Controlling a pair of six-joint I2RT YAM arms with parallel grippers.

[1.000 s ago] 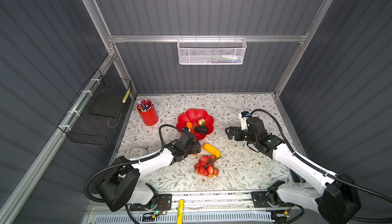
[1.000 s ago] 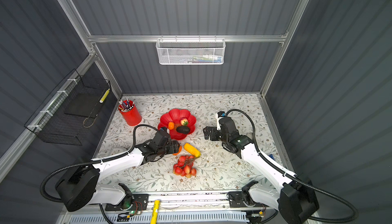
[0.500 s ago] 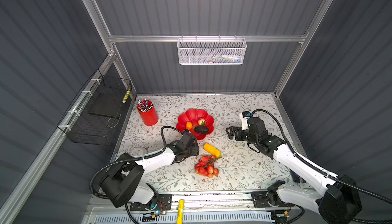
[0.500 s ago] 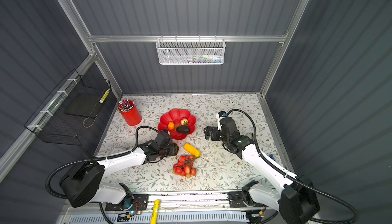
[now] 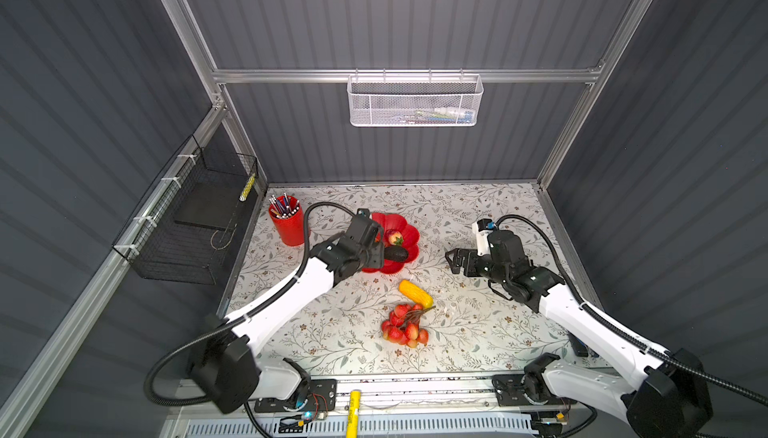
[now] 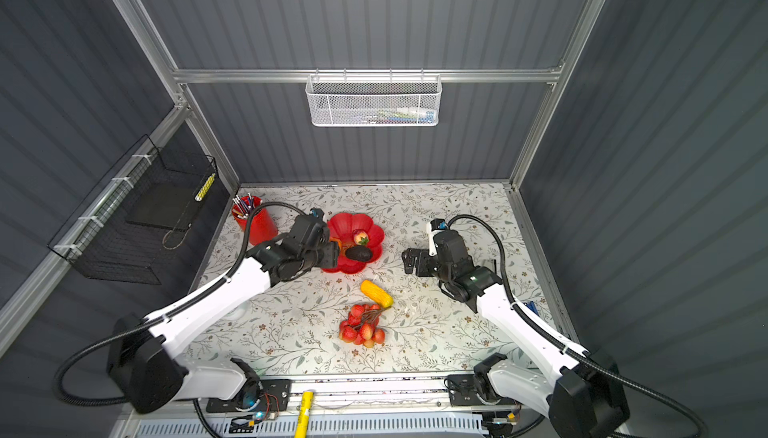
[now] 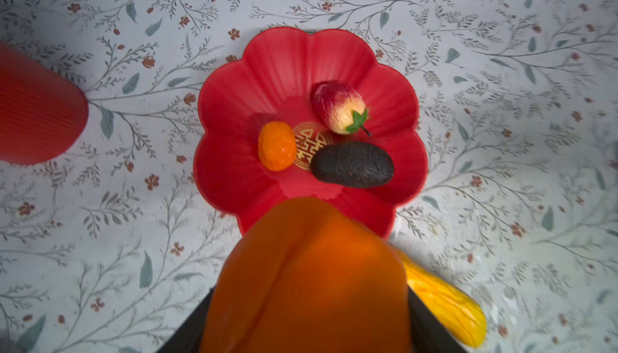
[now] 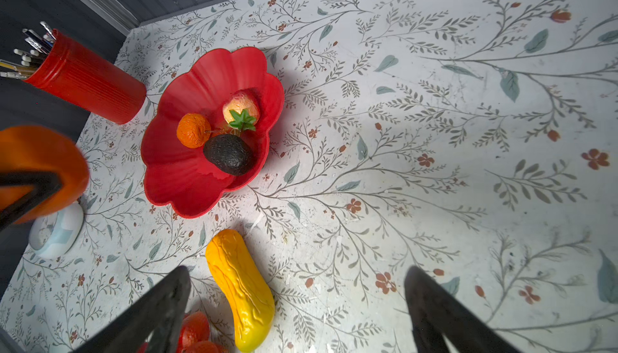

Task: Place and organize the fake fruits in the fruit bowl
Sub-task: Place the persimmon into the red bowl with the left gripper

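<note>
The left gripper will lower outward next and release the lobed orange fruit (image 7: 307,284), because the bare bottom of the bowl beside the small orange is below and outward of it.
The red flower-shaped fruit bowl (image 5: 409,228) (image 6: 353,222) (image 7: 284,67) (image 8: 187,184) holds a strawberry (image 7: 337,107), a small round orange (image 7: 277,145) and a dark avocado (image 7: 352,165). My left gripper (image 5: 377,247) hovers at the bowl's near-left rim, shut on the lobed orange fruit (image 7: 307,284) (image 8: 36,164), which hides its fingertips. The yellow oblong (image 5: 415,294) (image 8: 242,287) and the red berry bunch (image 5: 404,328) (image 6: 361,328) lie on the table in front of the bowl. To the right of the bowl my right gripper (image 5: 453,258) (image 8: 297,287) stands open and empty.
A red pen cup (image 5: 286,224) stands left of the bowl. A small white round object (image 8: 55,231) lies near the left arm. A black wire basket (image 5: 195,224) hangs on the left wall, a white mesh basket (image 5: 415,101) on the back wall.
My left gripper has closed on the lobed orange fruit and carried it up from the table to the bowl's rim. The right arm has barely moved.
</note>
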